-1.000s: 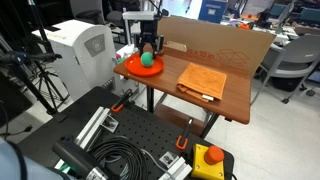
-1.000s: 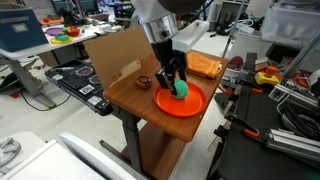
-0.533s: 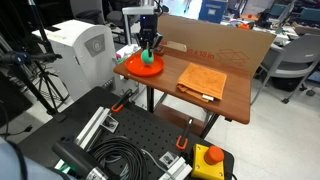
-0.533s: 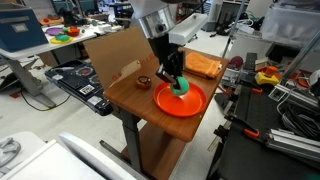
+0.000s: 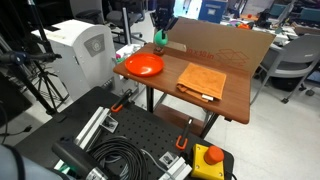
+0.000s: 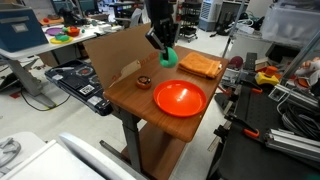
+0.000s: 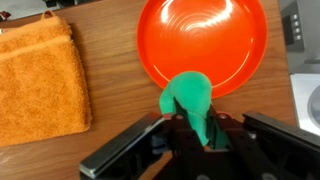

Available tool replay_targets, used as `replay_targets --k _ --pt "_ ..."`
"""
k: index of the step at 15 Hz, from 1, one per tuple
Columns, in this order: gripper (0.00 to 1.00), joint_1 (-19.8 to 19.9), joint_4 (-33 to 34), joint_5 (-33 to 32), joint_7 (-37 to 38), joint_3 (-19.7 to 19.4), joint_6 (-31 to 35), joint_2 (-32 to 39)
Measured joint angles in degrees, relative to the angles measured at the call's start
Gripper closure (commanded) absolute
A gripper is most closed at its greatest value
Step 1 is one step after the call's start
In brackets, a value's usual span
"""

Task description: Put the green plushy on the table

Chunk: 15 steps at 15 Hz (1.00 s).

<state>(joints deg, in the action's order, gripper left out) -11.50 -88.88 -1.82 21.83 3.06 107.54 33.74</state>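
Observation:
My gripper will next leave the orange bowl (image 6: 180, 99), move toward the cardboard panel and down, and release the plushy on the bare wood.
The green plushy (image 7: 191, 103) is squeezed between the jaws of my gripper (image 7: 197, 128), which is shut on it. In both exterior views it hangs in the air well above the table: plushy (image 5: 160, 38) and plushy (image 6: 168, 57). Below and off to one side lies the orange bowl (image 7: 205, 40), with nothing in it, near one end of the brown wooden table (image 5: 225, 97). In an exterior view the bowl (image 6: 180, 99) sits near the table's front corner, and the gripper (image 6: 165, 45) is over the tabletop behind it.
A folded orange cloth (image 5: 202, 80) lies beside the bowl on the table (image 7: 110, 60). A cardboard panel (image 5: 215, 45) stands along the table's back edge. A small dark object (image 6: 143, 83) sits near the bowl. A black perforated board with cables (image 5: 110, 150) is in front.
The gripper closed on the plushy in the bowl and lifted it up and to the side; the bowl now lies bare below.

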Motion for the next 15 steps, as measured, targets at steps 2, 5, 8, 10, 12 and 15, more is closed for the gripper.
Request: replay_targets --k 2,5,8,10,12,15 --pt "0.95 1.46 2.99 0.46 0.33 -0.84 -0.22 1.54" --pt "0.95 2.81 8.0 1.12 1.58 -2.02 -0.77 5.38" --pt "0.95 3.52 12.87 1.46 3.66 -2.93 -2.09 10.24" --pt "0.95 3.87 16.24 2.02 4.87 -3.21 -3.77 13.76" --pt "0.61 3.9 19.71 2.35 6.07 -3.32 -5.54 17.23" --pt "0.42 3.72 24.4 2.69 7.3 -3.31 -7.63 21.61"
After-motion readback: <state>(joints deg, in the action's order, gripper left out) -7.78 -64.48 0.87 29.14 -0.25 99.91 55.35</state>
